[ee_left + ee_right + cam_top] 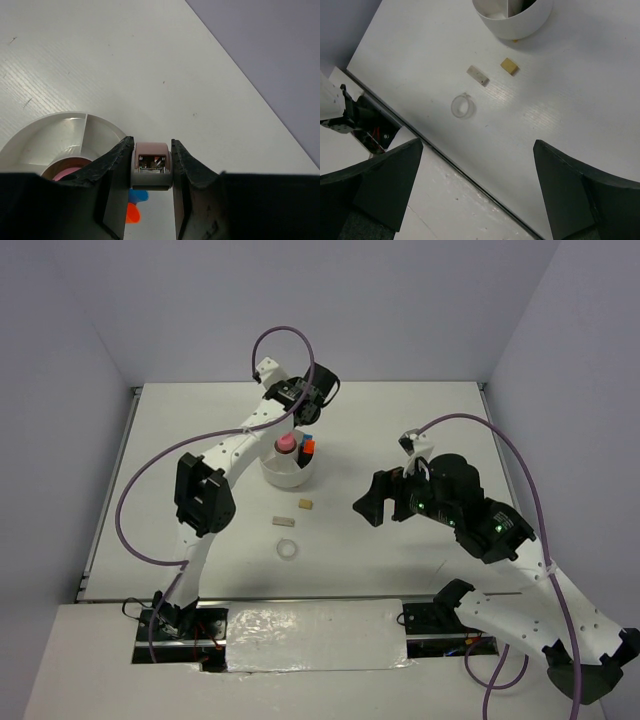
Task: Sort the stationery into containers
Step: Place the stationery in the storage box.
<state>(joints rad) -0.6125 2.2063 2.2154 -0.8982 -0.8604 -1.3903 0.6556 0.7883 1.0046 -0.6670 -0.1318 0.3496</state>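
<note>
My left gripper will next move down over the tub's open section (297, 434) (101, 138) between the divider and the blue cap, because the block hangs past the tub's rim.
My left gripper (151, 150) is shut on a small pink and grey block (151, 165), held just past the rim of the round white tub (75, 120). Below the jaws show a blue cap (140, 196), an orange cap (132, 213) and a pink tube (65, 175). From above, the left gripper (300, 425) hangs over the tub (272, 475). In front of the tub lie a tan eraser (306, 504), a pale eraser (283, 521) and a clear tape ring (288, 549). My right gripper (375, 508) stands open, empty, off to the right of them.
The right wrist view looks down on the tub (515, 22), the tan eraser (509, 66), the pale eraser (478, 75) and the tape ring (462, 106), with the table's near edge (445, 155) just below. A shiny sheet (315, 635) covers the near ledge between the arm bases.
</note>
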